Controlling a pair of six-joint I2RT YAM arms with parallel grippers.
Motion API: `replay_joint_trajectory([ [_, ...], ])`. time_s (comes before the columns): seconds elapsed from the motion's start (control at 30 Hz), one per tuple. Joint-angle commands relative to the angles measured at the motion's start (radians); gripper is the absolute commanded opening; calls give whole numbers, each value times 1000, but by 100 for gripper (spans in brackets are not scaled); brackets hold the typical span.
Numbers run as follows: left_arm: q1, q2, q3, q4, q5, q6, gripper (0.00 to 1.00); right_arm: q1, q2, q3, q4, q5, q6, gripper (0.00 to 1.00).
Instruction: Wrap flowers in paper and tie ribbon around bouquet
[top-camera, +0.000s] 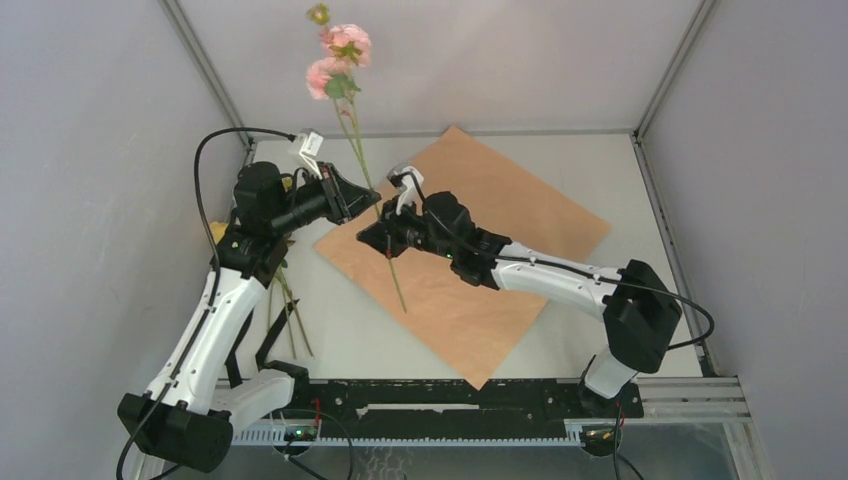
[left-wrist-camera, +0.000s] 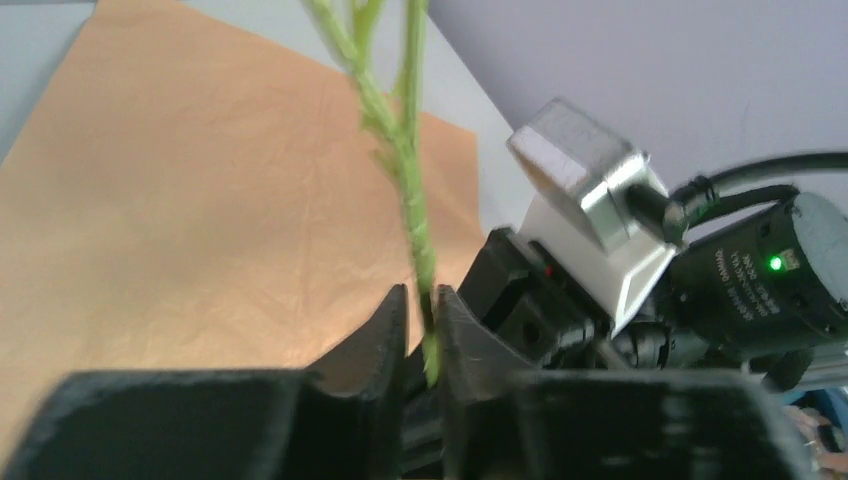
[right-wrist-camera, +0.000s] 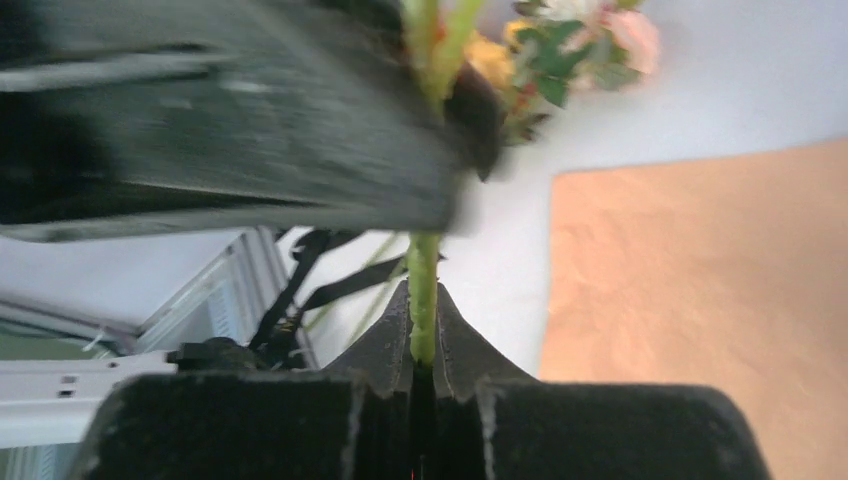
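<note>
My right gripper will move down and to the right in the top view next, tilting to lay the stem onto the paper's middle, which is flat and empty.
The flowers (top-camera: 340, 55) stand upright in the air, pink blooms on top and a long green stem hanging down over the paper (top-camera: 480, 250). The paper lies flat with its peach-orange face up. My right gripper (top-camera: 385, 238) is shut on the stem (right-wrist-camera: 422, 265), which runs straight between its fingers (right-wrist-camera: 455, 335). Just above it, my left gripper (top-camera: 372, 203) has the same stem (left-wrist-camera: 400, 150) between jaws that stand narrowly apart, with a gap on one side. A black ribbon (top-camera: 272, 335) lies on the table to the left of the paper.
More green stems (top-camera: 290, 310) lie on the table under the left arm, with a yellow bloom (top-camera: 218, 232) beside its wrist. Grey enclosure walls (top-camera: 100, 150) close in both sides and the back. A metal rail (top-camera: 690, 395) runs along the near edge.
</note>
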Motion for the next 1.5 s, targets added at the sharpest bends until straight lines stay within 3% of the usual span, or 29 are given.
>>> replay_joint_trajectory([
  [0.0,3,-8,-22,-25,-34,91,32,-92,-116,-83,-24,118,46,0],
  [0.1,3,11,-25,-62,-84,144,58,-126,-155,-153,-35,127,56,0],
  [0.23,6,57,-21,-114,-167,223,82,-200,-186,-239,-47,105,73,0],
  [0.33,35,96,5,-199,-295,301,90,-264,-178,-241,-128,87,24,0],
  [0.5,186,163,-3,-311,-572,369,91,-408,-77,-121,-459,27,-20,0],
  [0.73,436,364,-44,-326,-677,544,86,-399,137,47,-686,135,-68,0],
  [0.8,474,442,-42,-335,-679,570,83,-394,200,105,-766,200,-53,14],
  [0.87,501,495,-41,-340,-668,579,81,-395,249,140,-807,243,-34,35],
  [0.93,520,530,-46,-335,-655,577,77,-393,256,146,-812,250,-18,46],
  [1.07,539,561,-56,-313,-638,562,75,-363,222,145,-830,267,-3,52],
  [1.23,544,576,-88,-272,-603,556,66,-304,112,141,-885,296,7,53],
  [1.47,543,546,-155,-247,-516,558,61,-277,-199,-33,-806,319,-16,54],
])
